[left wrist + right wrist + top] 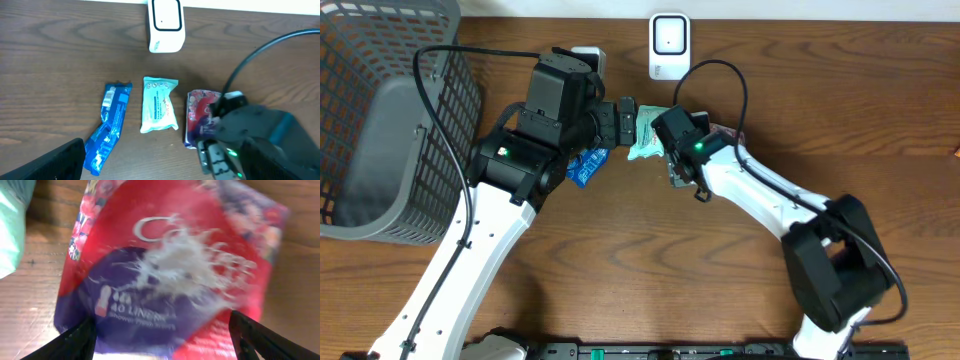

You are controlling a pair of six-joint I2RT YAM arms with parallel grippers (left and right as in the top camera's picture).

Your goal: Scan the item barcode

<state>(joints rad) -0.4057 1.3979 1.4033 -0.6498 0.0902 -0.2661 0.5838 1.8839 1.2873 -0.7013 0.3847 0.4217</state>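
The right gripper moves down slightly toward the mint-green packet next and closes on the liner pack's purple near edge (125, 337), since it lies between the open fingers.
Three items lie in a row on the wooden table in the left wrist view: a blue packet (107, 127), a mint-green packet (159, 104) and a red and purple liner pack (199, 112). A white barcode scanner (166, 25) stands behind them. My right gripper (162, 340) is open and low over the liner pack (170, 270), with one black finger (75, 342) at each side of its near edge; the view is blurred. My left gripper (160, 175) hangs wide open above the table in front of the packets, holding nothing.
A grey mesh basket (380, 130) stands at the far left of the table. The scanner (668, 42) is at the back edge. The two arms meet closely over the packets (645, 145), and the right arm's cable loops above them.
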